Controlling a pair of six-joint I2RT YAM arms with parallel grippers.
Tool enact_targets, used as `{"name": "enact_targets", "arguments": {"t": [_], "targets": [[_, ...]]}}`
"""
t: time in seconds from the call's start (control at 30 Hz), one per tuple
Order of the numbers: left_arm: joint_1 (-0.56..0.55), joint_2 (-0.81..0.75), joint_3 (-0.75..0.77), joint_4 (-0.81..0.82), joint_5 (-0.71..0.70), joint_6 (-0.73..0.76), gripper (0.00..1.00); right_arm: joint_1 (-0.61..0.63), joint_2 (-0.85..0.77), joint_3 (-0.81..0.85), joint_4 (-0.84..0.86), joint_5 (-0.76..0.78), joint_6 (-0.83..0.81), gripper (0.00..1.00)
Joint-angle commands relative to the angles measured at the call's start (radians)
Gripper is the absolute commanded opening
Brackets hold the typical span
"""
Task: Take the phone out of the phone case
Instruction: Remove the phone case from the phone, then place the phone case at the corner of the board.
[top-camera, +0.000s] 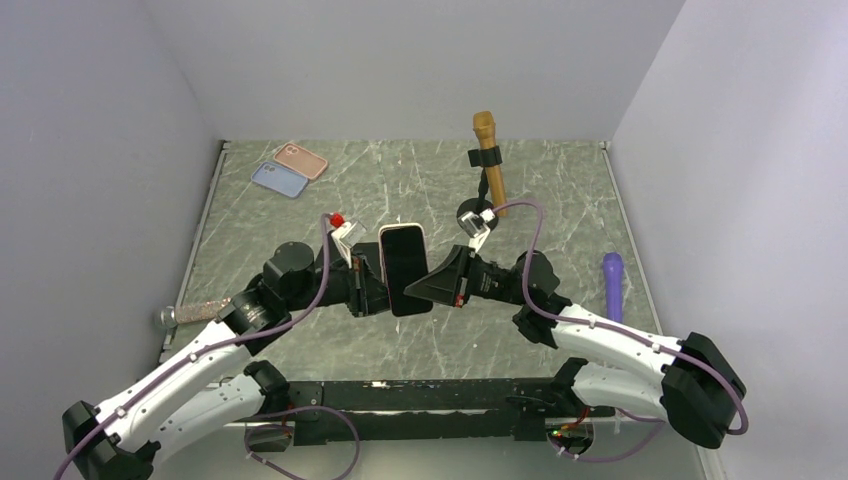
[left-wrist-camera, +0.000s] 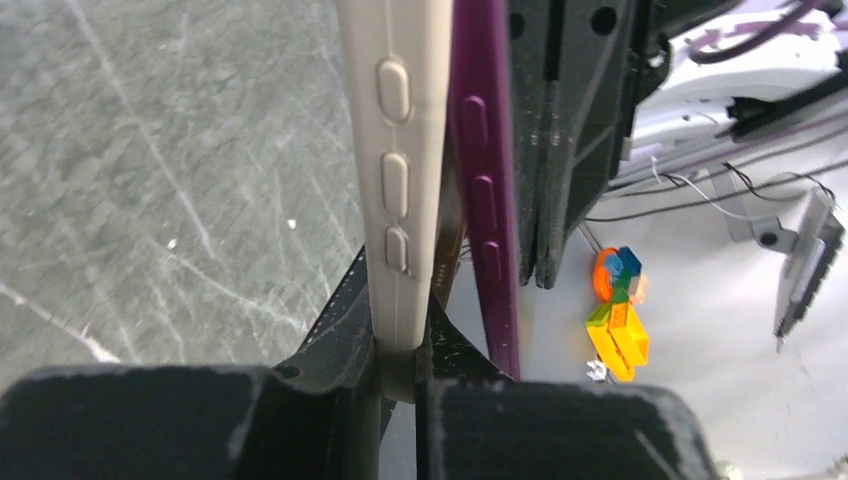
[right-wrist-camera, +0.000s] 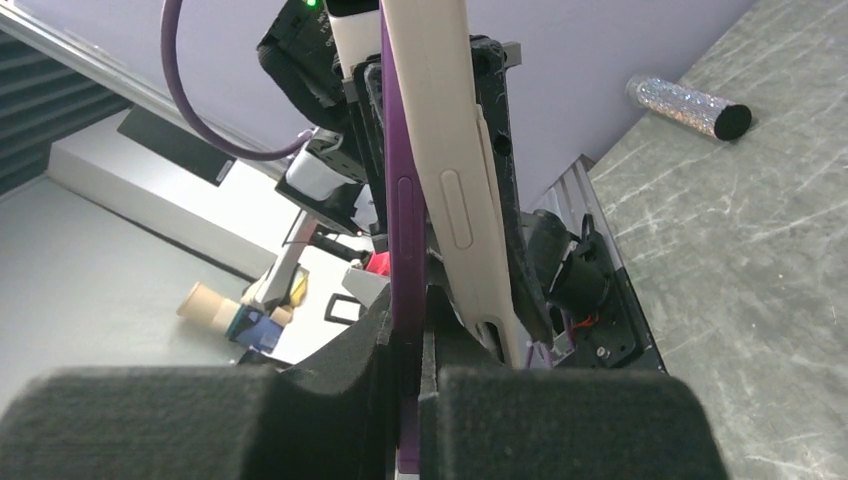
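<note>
I will next swing my left gripper outward, to its left in the top view, over the empty tabletop (top-camera: 256, 204) beside the blue case, then lower and release.
The phone (top-camera: 405, 275), black screen up and with purple sides, is held in the air over the table's middle between both grippers. Its cream case (top-camera: 399, 230) shows as a rim at the far end. My left gripper (top-camera: 372, 287) is shut on the cream case's edge (left-wrist-camera: 405, 180); its own jaw tips (left-wrist-camera: 403, 370) pinch it. The purple phone edge (left-wrist-camera: 485, 200) stands apart from the case, to its right. My right gripper (top-camera: 435, 288) is shut on the purple phone edge (right-wrist-camera: 405, 230), at the jaw tips (right-wrist-camera: 412, 400). The cream case (right-wrist-camera: 450, 170) angles away from the phone there.
A pink case (top-camera: 300, 160) and a blue case (top-camera: 279, 179) lie at the back left. A gold microphone-like handle (top-camera: 489, 160) stands clipped in a holder at the back. A purple cylinder (top-camera: 612, 285) lies right. A glitter cylinder (top-camera: 190, 312) lies left.
</note>
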Motion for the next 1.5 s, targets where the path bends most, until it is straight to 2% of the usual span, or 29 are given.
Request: {"name": "enact_targets", "arguments": {"t": [0.0,0.17,0.33,0.43,0.53,0.63,0.73,0.87,0.97,1.2,1.3,1.47], "targets": [[0.008,-0.064,0.039,-0.147,-0.285,-0.035,0.0,0.009,-0.05,0.02,0.042,-0.004,-0.045,0.0],[0.011,-0.13,0.062,-0.445,-0.641,-0.137,0.0,0.01,-0.029,0.03,0.055,-0.009,-0.029,0.0],[0.025,-0.23,0.038,-0.641,-0.9,-0.279,0.0,0.01,-0.05,0.011,0.023,0.013,-0.038,0.0],[0.048,-0.256,0.027,-0.626,-0.956,-0.19,0.0,0.009,-0.079,0.02,-0.059,0.03,-0.072,0.0],[0.127,-0.172,0.094,-0.667,-1.003,-0.065,0.0,0.009,-0.114,0.031,-0.13,0.05,-0.108,0.0],[0.294,-0.059,0.162,-0.667,-0.928,0.037,0.0,0.008,-0.144,0.039,-0.186,0.069,-0.131,0.0],[0.522,0.03,0.173,-0.592,-0.717,0.062,0.0,0.006,-0.166,0.041,-0.228,0.089,-0.146,0.0],[0.774,0.153,0.116,-0.434,-0.427,-0.048,0.0,0.008,-0.187,0.043,-0.254,0.095,-0.147,0.0],[0.918,0.301,0.13,-0.34,-0.321,-0.144,0.0,0.008,-0.203,0.049,-0.282,0.099,-0.154,0.0],[1.049,0.719,0.322,-0.248,-0.3,-0.176,0.0,0.009,-0.232,0.074,-0.364,0.121,-0.187,0.0],[1.09,0.901,0.437,-0.276,-0.264,-0.165,0.0,0.007,-0.242,0.089,-0.39,0.131,-0.196,0.0],[1.115,1.091,0.556,-0.21,-0.243,-0.149,0.0,0.007,-0.256,0.109,-0.435,0.143,-0.21,0.0]]}}
